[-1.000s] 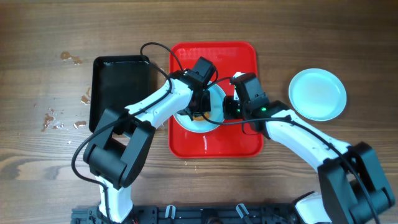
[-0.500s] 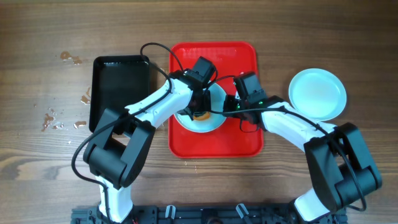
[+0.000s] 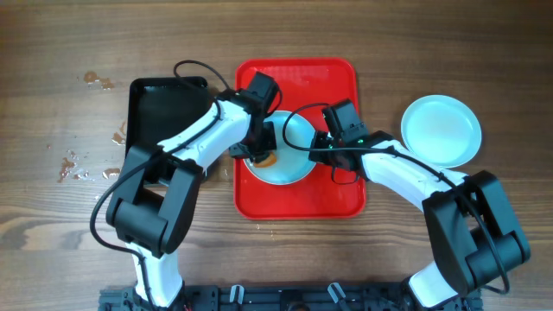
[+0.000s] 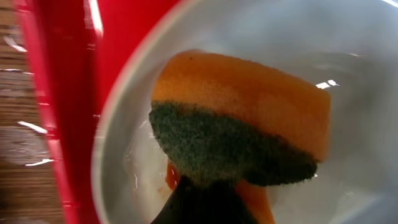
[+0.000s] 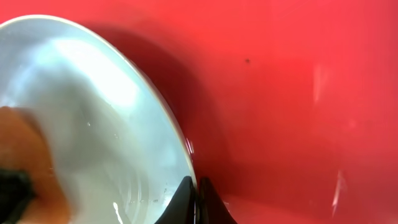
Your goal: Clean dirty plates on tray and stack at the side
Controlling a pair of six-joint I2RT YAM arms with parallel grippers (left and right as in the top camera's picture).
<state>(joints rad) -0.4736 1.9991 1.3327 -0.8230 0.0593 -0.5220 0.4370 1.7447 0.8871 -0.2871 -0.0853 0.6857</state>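
Observation:
I should lift my left gripper off the plate and outward, then release the orange sponge beside it on the bare red tray bottom.
A pale plate (image 3: pixel 289 160) lies on the red tray (image 3: pixel 333 82). My left gripper (image 3: pixel 259 149) is shut on an orange sponge with a dark green scrub face (image 4: pixel 242 118), pressed into the plate's left part (image 4: pixel 348 50). A reddish-brown smear (image 4: pixel 172 177) shows beside the sponge. My right gripper (image 5: pixel 194 196) is shut on the plate's right rim (image 5: pixel 81 112), over the tray floor (image 5: pixel 298 93); overhead it sits at the plate's right edge (image 3: pixel 321 145). A second plate (image 3: pixel 441 130) lies on the table to the right. A third plate is out of view.
A black rectangular tray (image 3: pixel 168 117) sits left of the red tray, under my left arm. Small puddles of brownish liquid (image 3: pixel 86 164) lie on the wooden table at far left. The red tray's rim (image 4: pixel 56 93) is close to the sponge.
My left gripper has slid the sponge leftward across the plate, toward its left rim. My right gripper stays at the plate's right rim.

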